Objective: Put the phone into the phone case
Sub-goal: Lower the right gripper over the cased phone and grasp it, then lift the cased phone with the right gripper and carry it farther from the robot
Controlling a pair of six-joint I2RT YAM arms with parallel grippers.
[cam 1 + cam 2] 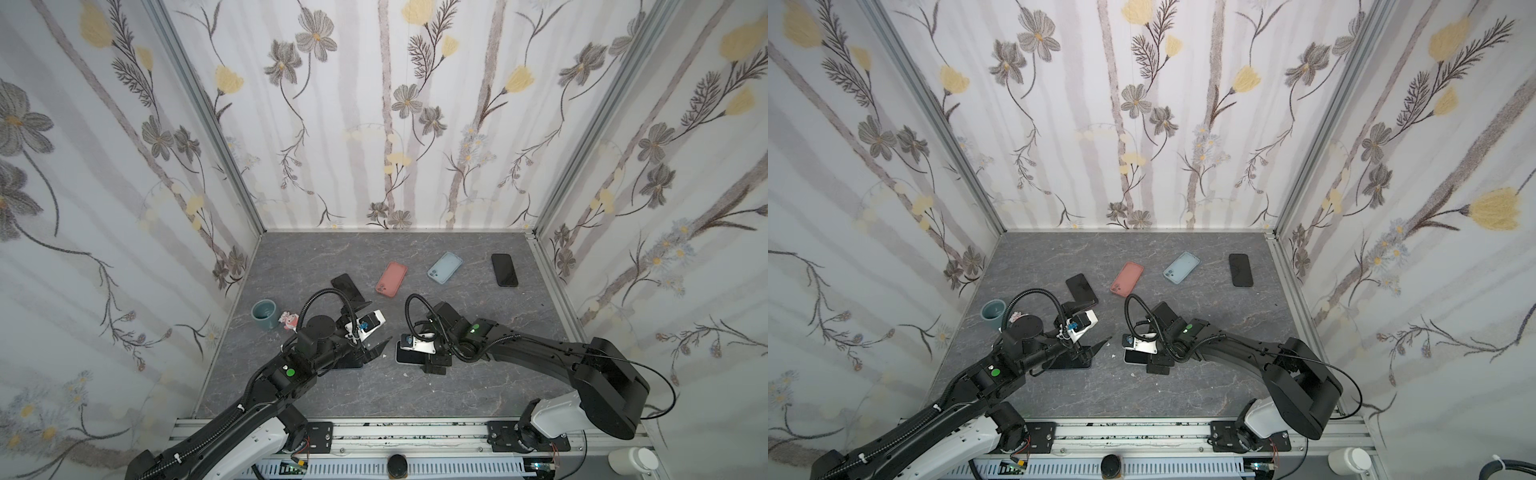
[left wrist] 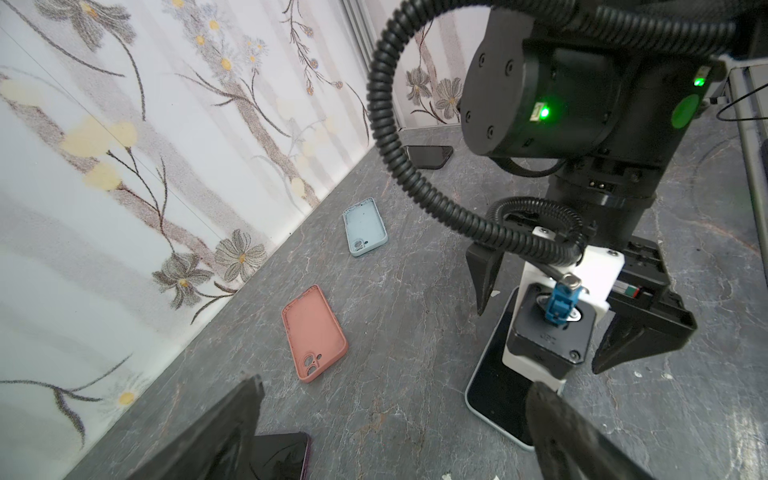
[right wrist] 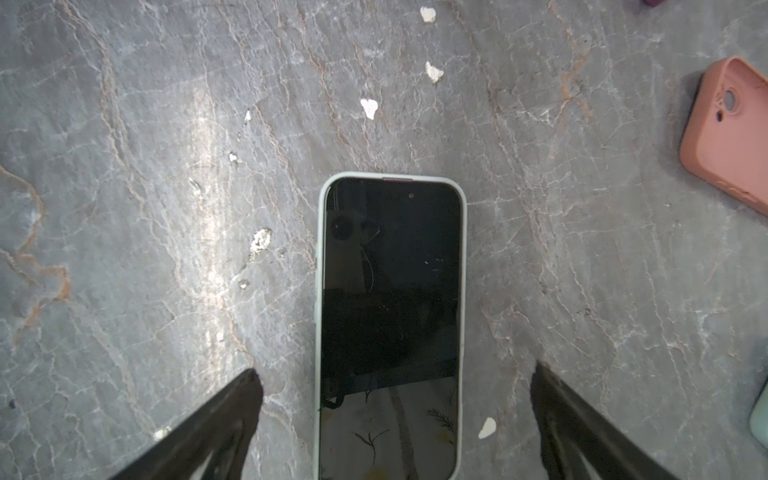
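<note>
My right gripper's open fingers are still above the phone's near end. My right gripper will go down, move gently along to the phone's middle point(image 1: 415, 358) point(image 3: 390, 324) and close on the long sides of the phone case's rim.
A phone point(image 3: 390, 324) lies screen up on the grey table, with a pale phone case rim point(image 3: 319, 291) round its edge. My right gripper point(image 3: 395, 382) hangs open just above its near end, a finger on each side, touching nothing. In both top views it point(image 1: 419, 353) point(image 1: 1148, 353) sits mid-table. My left gripper point(image 1: 376, 351) point(image 2: 395, 415) is open and empty to its left, over a dark phone point(image 2: 286, 453) with a purple edge. An empty pink case point(image 1: 391, 279) and an empty blue case point(image 1: 444, 267) lie further back.
Two more black phones lie on the table, one at the back right point(image 1: 504, 270) and one left of the pink case point(image 1: 349, 289). A teal cup point(image 1: 264, 314) and a small pink toy point(image 1: 289, 321) stand near the left wall. White crumbs point(image 3: 369, 108) dot the table.
</note>
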